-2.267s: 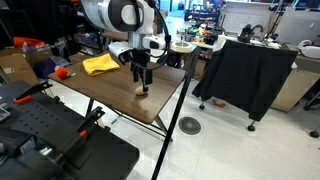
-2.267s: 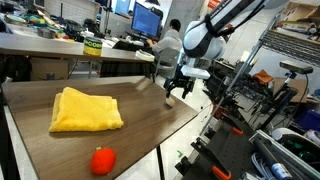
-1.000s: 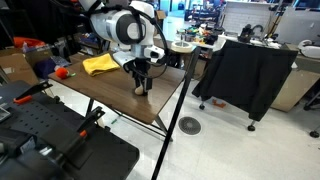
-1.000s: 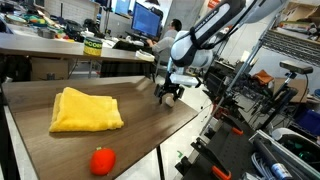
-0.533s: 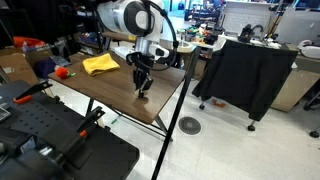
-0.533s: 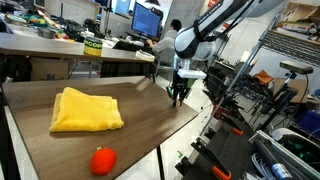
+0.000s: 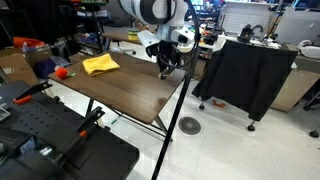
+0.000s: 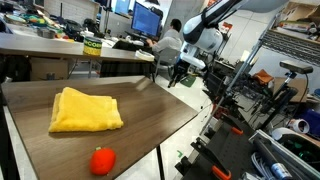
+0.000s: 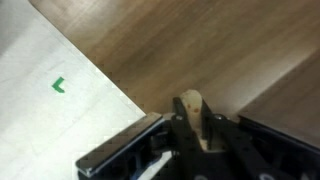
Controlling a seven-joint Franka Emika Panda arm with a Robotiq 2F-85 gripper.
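Observation:
I need to move my gripper away from the table edge and pale floor next, then go down onto the brown table and let go, because the edge and the floor both show close beside the tan piece.
My gripper [image 9: 197, 122] is shut on a small tan, wood-coloured piece [image 9: 192, 106] that sticks out between the dark fingers [image 9: 180, 132]. In both exterior views the gripper [image 7: 165, 69] [image 8: 178, 79] hangs above the far corner of the brown wooden table [image 7: 120, 98] [image 8: 140, 125], clear of its surface. The held piece is small but can be made out at the fingertips in exterior view 1. A yellow cloth [image 7: 100, 64] [image 8: 85, 108] lies folded on the table well away from the gripper. A red, round object [image 8: 102, 160] [image 7: 63, 72] sits near the table's other end.
The table edge and pale floor with a green mark [image 9: 58, 86] show below the gripper. A black-draped cart [image 7: 245, 75] stands past the table. Black equipment [image 7: 50, 145] fills the near floor. A seated person [image 8: 168, 45] and metal shelving [image 8: 275, 90] are close.
The gripper came down on the small tan piece on the table, shut on it, then rose and swung toward the table's far corner with the piece in it.

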